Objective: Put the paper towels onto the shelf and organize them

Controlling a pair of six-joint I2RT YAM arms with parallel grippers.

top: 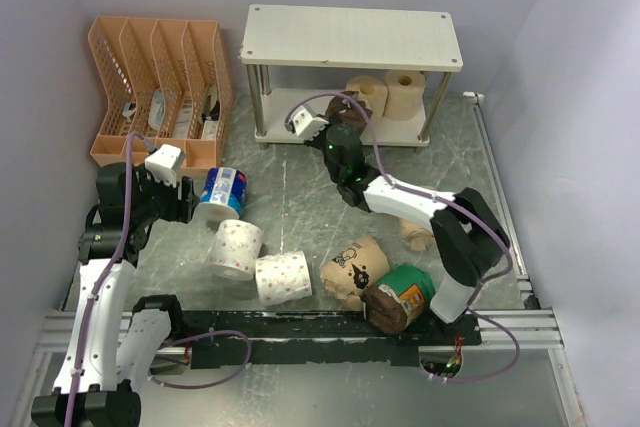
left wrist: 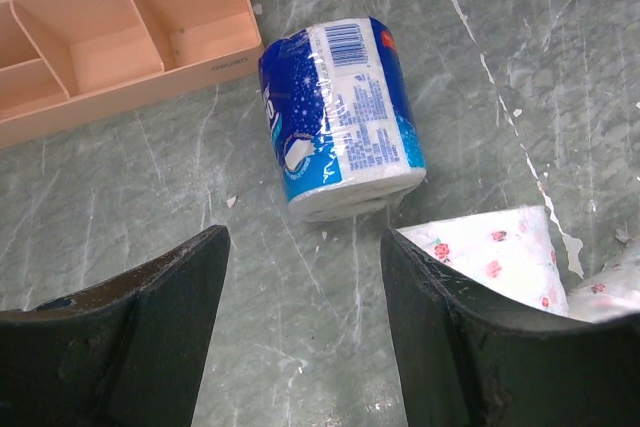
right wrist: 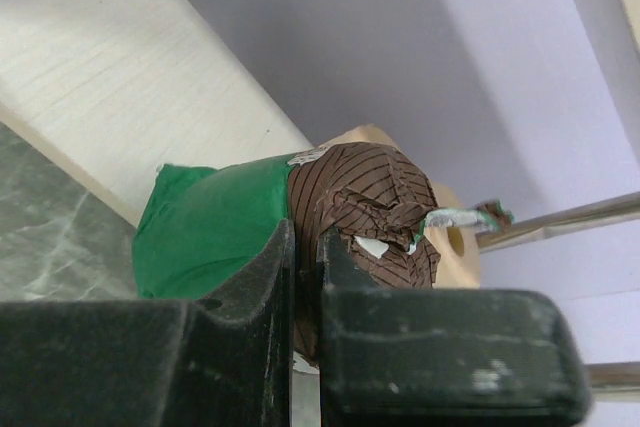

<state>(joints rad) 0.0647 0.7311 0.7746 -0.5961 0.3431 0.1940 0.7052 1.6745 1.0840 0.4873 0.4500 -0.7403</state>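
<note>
Next, my right gripper will carry its roll slightly outward and to the left in the top view, onto bare shelf board [right wrist: 226, 129] beside the tan rolls.
My right gripper [right wrist: 305, 237] is shut on the twisted dark brown wrapper end of a green and brown paper towel roll [right wrist: 340, 212]. It holds the roll [top: 350, 113] at the front left of the shelf's [top: 350, 37] lower board. Two tan rolls [top: 392, 92] stand on that board behind it. My left gripper [left wrist: 305, 247] is open just short of a blue-white roll [left wrist: 340, 117] lying on the table, with only table between its fingers. In the top view this gripper [top: 183, 199] is just left of that roll [top: 222, 194].
An orange slotted organizer [top: 160, 87] stands at the back left, close to my left gripper. Two white floral rolls [top: 258, 262], a kraft-wrapped roll [top: 355, 267] and another green and brown roll [top: 398, 297] lie near the front. A tan roll [top: 417, 235] lies under the right arm.
</note>
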